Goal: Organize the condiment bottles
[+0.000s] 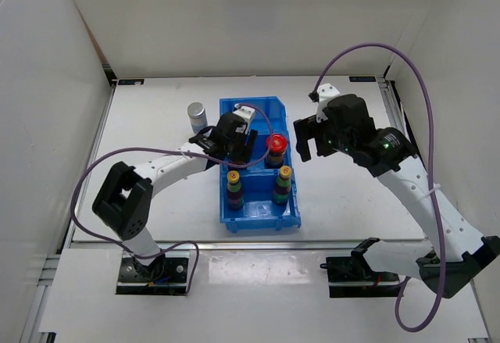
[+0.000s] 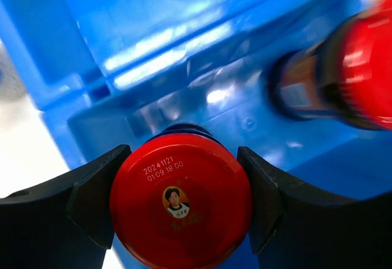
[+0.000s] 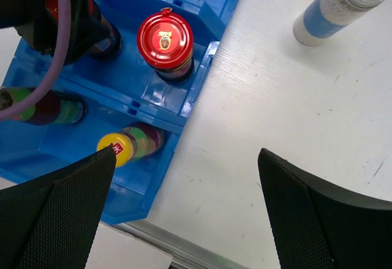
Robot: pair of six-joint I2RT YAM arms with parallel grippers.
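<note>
My right gripper moves outward next, then lowers around the silver cap, since that bottle stands on the tabletop outward of the gripper and below it.
My left gripper (image 1: 237, 146) is shut on the cap of a red-capped dark bottle (image 2: 180, 220), held in the left of the blue bin's (image 1: 258, 219) middle compartment. The second red-capped bottle (image 1: 276, 144) stands to its right and shows in the right wrist view (image 3: 164, 39). Two yellow-capped bottles (image 1: 233, 187) (image 1: 283, 184) stand in the near compartment. One silver-capped bottle (image 1: 197, 116) stands on the table left of the bin. Another (image 3: 343, 5) stands right of the bin, hidden under my right arm in the top view. My right gripper (image 1: 311, 136) is open and empty above the table beside the bin.
The bin's far compartment (image 1: 250, 108) holds no bottle. White walls close in the table on the left, back and right. A metal rail (image 1: 195, 243) runs along the table's near edge. Purple cables hang from both arms.
</note>
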